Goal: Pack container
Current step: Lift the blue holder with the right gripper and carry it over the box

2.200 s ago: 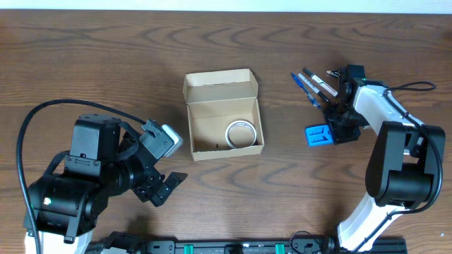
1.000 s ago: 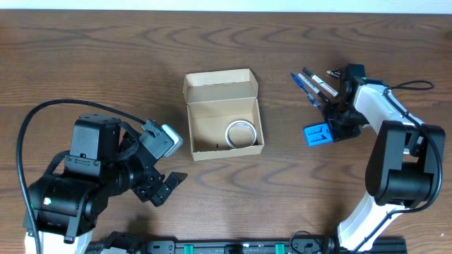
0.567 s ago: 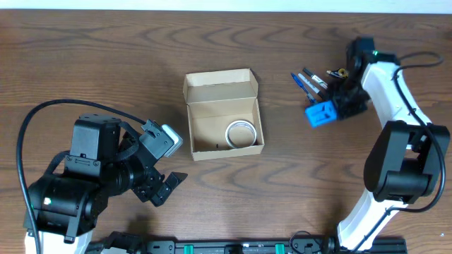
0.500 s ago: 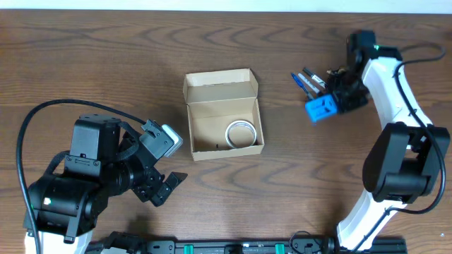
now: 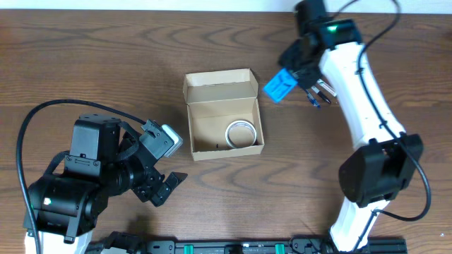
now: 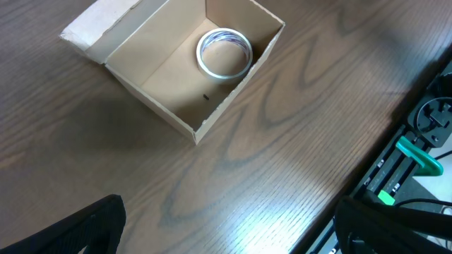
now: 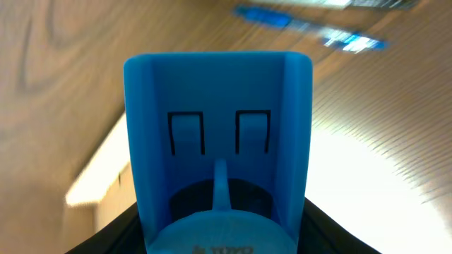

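Observation:
The container's bottom is empty by the container's flap, so my right gripper will next go left in the overhead view, turning, and lower to release the dispenser on that part of the bottom.
The tan cardboard container stands open at the table's middle with its flap lid folded back; a white tape roll lies inside. It also shows in the left wrist view with the roll. My right gripper is shut on a blue plastic dispenser and holds it above the table just right of the container's far right corner. The dispenser fills the right wrist view. My left gripper is open and empty at the front left.
Several blue and black pens lie on the table at the back right, partly under my right arm; they show blurred in the right wrist view. The table's front edge and a green-marked rail are near my left gripper.
My right gripper has lifted the blue dispenser from the right of the table and carried it left and back, to beside the container. The left arm has not moved.

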{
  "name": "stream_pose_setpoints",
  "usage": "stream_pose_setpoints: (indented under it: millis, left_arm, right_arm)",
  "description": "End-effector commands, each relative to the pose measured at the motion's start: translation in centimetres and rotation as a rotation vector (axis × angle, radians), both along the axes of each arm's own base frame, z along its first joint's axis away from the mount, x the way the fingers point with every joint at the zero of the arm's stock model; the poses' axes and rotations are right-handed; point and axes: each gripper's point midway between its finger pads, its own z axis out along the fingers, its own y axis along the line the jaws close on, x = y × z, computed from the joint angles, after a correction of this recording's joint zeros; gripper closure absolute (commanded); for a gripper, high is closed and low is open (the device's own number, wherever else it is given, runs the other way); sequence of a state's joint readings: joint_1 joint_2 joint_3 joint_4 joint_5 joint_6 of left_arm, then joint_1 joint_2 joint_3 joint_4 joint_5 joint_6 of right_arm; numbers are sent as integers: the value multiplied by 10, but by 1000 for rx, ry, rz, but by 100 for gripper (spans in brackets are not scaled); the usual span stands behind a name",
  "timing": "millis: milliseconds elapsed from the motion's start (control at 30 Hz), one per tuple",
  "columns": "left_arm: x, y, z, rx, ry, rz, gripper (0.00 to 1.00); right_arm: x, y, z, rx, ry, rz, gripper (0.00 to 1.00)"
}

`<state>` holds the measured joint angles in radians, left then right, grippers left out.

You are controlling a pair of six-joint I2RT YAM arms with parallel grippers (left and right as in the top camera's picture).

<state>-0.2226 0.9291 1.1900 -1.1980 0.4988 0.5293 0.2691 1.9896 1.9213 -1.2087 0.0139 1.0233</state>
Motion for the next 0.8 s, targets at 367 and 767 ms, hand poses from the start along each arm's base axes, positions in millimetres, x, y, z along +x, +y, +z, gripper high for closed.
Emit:
stream_pose_setpoints:
  millis: [367, 767]
  left_arm:
    - [1, -1, 10, -12, -32, -15, 5]
    - [1, -1, 10, -12, -32, -15, 5]
  right_arm:
    - [-22, 128, 19, -101, -182, 606, 64]
    - [-36, 163, 11, -267, -240, 973, 64]
